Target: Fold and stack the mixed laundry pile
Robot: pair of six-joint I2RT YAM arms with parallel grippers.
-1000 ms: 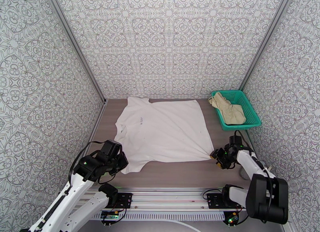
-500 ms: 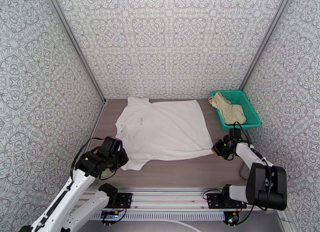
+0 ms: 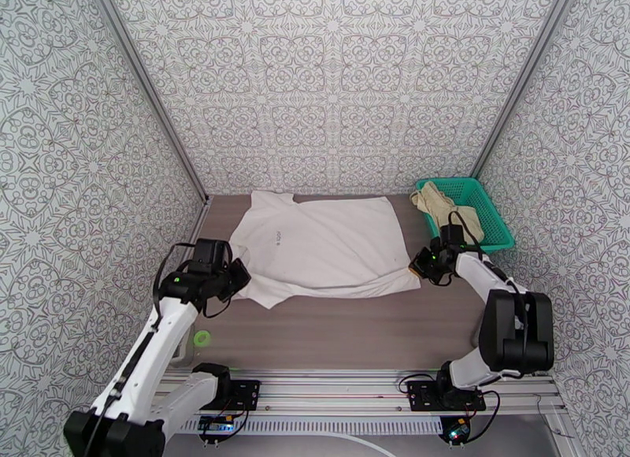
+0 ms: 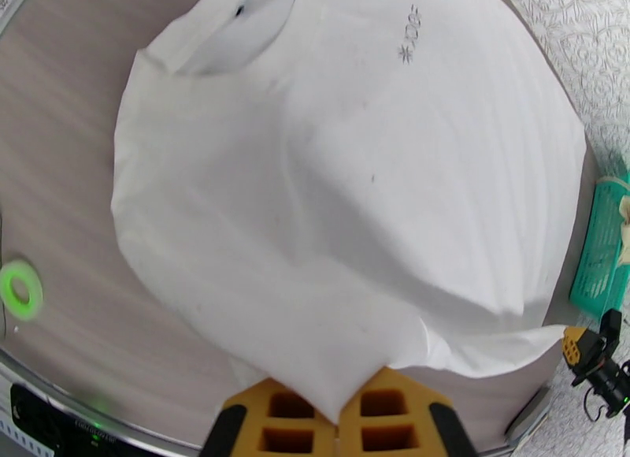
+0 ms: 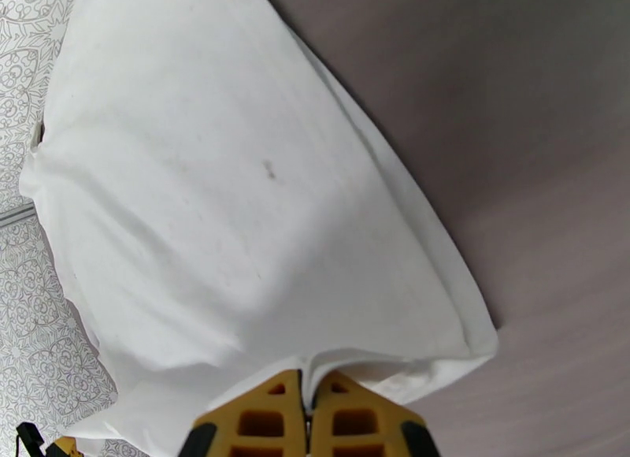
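Note:
The flat cloth along the T-shirt's hem lies outward below the robot's right gripper, so the right gripper will move outward and down onto it and release, while the T-shirt's near edge is still raised.
A white T-shirt [image 3: 323, 242] lies spread across the brown table, collar to the left. My left gripper [image 3: 236, 276] is shut on its near-left sleeve corner, and in the left wrist view the cloth [image 4: 354, 175] runs down between the yellow pads of that gripper [image 4: 346, 407]. My right gripper [image 3: 417, 265] is shut on the near-right hem corner; the right wrist view shows the gripper [image 5: 309, 388] pinching the hem of the shirt [image 5: 220, 214]. The shirt's near edge is raised off the table. The beige shorts [image 3: 450, 211] lie crumpled in the green basket [image 3: 492, 214].
The basket stands at the back right against the patterned wall. A small green ring [image 3: 202, 338] lies on the table near the left arm, also seen as a green ring [image 4: 20, 289] in the left wrist view. Patterned walls close in three sides.
The right gripper closed on the hem corner. Both grippers then moved away from the near edge toward the back, pulling the shirt's near edge up and over.

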